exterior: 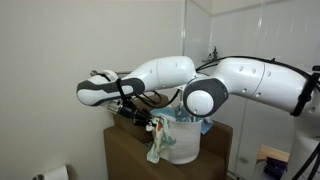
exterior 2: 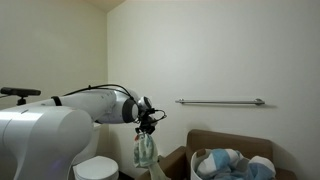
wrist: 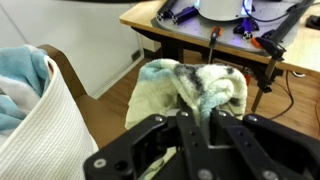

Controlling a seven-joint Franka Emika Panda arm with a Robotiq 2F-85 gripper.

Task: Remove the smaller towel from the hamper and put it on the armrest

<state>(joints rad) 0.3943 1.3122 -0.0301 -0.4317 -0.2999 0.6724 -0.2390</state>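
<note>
My gripper turns and lowers the smaller towel away from the hamper onto the brown armrest (exterior 2: 174, 160) next and releases it, as the cloth still dangles in the air.
The smaller towel (wrist: 195, 85), cream with teal patches, hangs bunched from my gripper (wrist: 200, 113), whose jaws are shut on its upper edge. In both exterior views the smaller towel (exterior: 160, 140) (exterior 2: 146, 150) dangles in the air below the gripper (exterior: 140, 115) (exterior 2: 147, 120), outside the white hamper (exterior: 187, 145) (exterior 2: 262, 167) and beside its rim. The hamper (wrist: 45, 130) still holds a light blue towel (wrist: 20, 72) (exterior 2: 222, 163). The hamper sits on the brown armchair; its armrest (exterior: 125, 152) (exterior 2: 173, 163) lies below the hanging cloth.
A grey grab bar (exterior 2: 220, 101) runs along the wall behind the chair. A white fixture (exterior 2: 95, 168) stands low beside the chair. The wrist view shows a wooden desk (wrist: 150, 18) with tools and cables beyond the towel, and wood floor (wrist: 110, 100) below.
</note>
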